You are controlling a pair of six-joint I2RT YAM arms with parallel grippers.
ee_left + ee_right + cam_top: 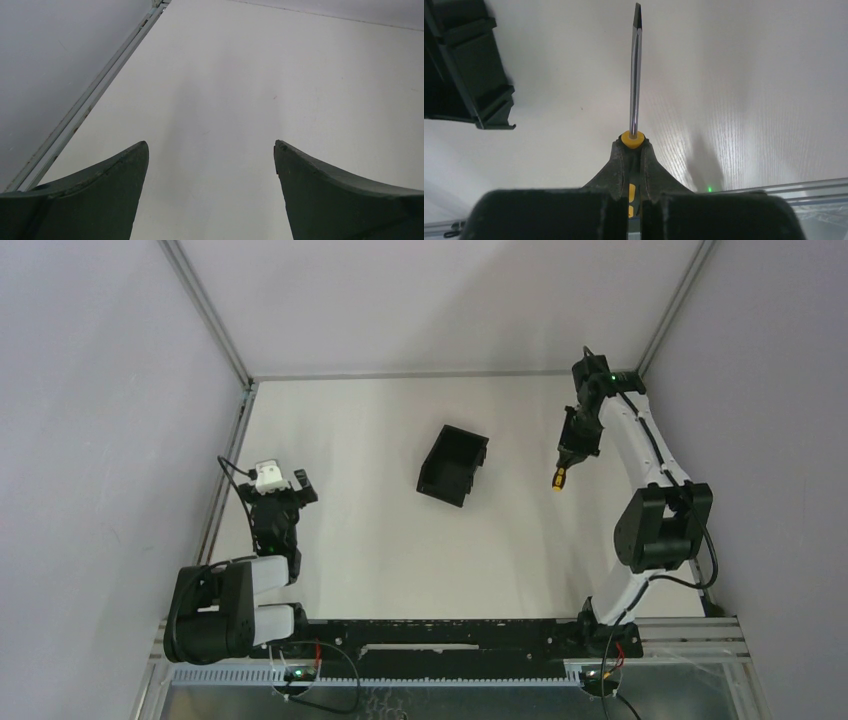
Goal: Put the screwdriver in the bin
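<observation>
My right gripper goes to the left in the top view next, down over the bin's bottom, and releases the screwdriver's handle, since the black bin (453, 465) stands open.
The black bin (453, 465) stands near the middle of the table, and its corner shows at the upper left of the right wrist view (466, 65). My right gripper (562, 468) is shut on the handle of the screwdriver (556, 480) and holds it off the table, to the right of the bin. In the right wrist view the gripper (632, 142) clamps the yellow and black handle. The thin metal shaft of the screwdriver (636, 75) sticks straight out beyond the fingertips. My left gripper (280, 490) is open and empty at the left side, with bare table between its fingers in the left wrist view (210, 145).
White walls enclose the table. A metal frame rail (228, 465) runs along the left edge, also seen in the left wrist view (95, 95). A black rail (450, 635) with cables runs along the near edge between the arm bases.
</observation>
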